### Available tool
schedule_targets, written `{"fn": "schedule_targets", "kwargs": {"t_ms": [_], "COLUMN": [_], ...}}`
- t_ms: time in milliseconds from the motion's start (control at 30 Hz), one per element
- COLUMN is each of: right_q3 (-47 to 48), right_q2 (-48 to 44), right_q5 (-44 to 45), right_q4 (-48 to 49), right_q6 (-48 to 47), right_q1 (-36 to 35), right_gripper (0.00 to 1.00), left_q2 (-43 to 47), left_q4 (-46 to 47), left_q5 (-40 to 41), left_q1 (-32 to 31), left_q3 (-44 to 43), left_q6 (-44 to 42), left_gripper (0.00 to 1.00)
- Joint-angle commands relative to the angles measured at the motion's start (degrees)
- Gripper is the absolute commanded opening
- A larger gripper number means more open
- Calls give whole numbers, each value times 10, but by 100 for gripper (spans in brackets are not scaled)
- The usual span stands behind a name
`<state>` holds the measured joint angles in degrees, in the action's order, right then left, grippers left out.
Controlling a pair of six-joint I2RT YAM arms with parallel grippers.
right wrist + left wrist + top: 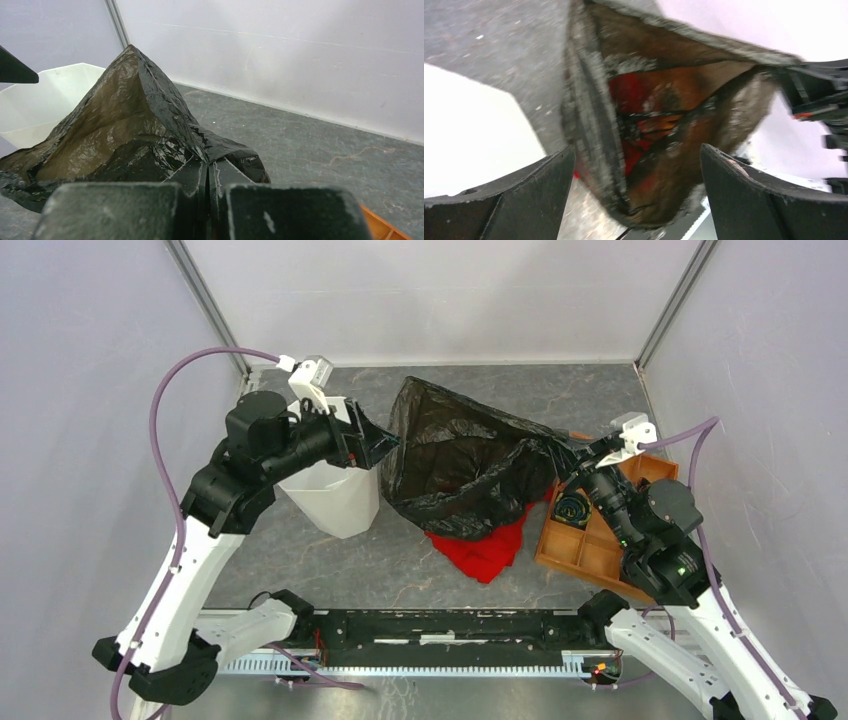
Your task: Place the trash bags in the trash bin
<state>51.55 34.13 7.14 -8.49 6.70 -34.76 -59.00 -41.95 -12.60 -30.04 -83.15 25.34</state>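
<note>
My left gripper is open before the bag's edge by the bin, which stands unheld, so next I should lower it toward the right in the top view, onto that edge.
The black trash bag (460, 460) stands tented open at mid-table, partly over a red cloth. My right gripper (562, 454) is shut on the bag's right edge; in the right wrist view its fingers pinch a fold (207, 167) of the bag (135, 115). The white trash bin (332, 498) stands upright left of the bag. My left gripper (380, 445) is open above the bin's right rim, at the bag's left edge. The left wrist view is blurred: the gripper (636, 170) is wide open, with the bag (674, 110) ahead between the fingers and the bin (469, 135) to the left.
A red cloth (485, 545) lies under the bag's near side. An orange compartment tray (600, 535) holding a dark round item sits at the right beneath my right arm; its corner shows in the right wrist view (380, 225). Grey walls enclose the table.
</note>
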Motion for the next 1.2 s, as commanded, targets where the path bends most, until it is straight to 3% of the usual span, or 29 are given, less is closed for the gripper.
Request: {"fn": "schedule_targets", "kwargs": {"t_ms": [0,333,567,867,1000,1167], "right_q3": [31,48,49,47,46,42], "right_q2": [8,5,-3,-21,-34,-37], "right_q5": [1,-5,-5,-11,-6,4], "right_q4": [15,27,35,50,49,51], "right_q6": [28,50,42,39,34,26], "right_q1": [0,0,0,1,0,0], "right_gripper": [1,1,1,1,1,1], "left_q2": [-20,-7,-37,-72,-101,-107], "left_q4": [127,118,127,154,170,180], "left_q5": [-99,12,-38,-62,-95,-123], "left_q1": [-1,-1,-1,-1,-2,-3], "left_q3": [11,55,78,88,78,49], "left_q6": [56,40,52,59,67,63], "left_gripper": [100,100,99,88,69,17]}}
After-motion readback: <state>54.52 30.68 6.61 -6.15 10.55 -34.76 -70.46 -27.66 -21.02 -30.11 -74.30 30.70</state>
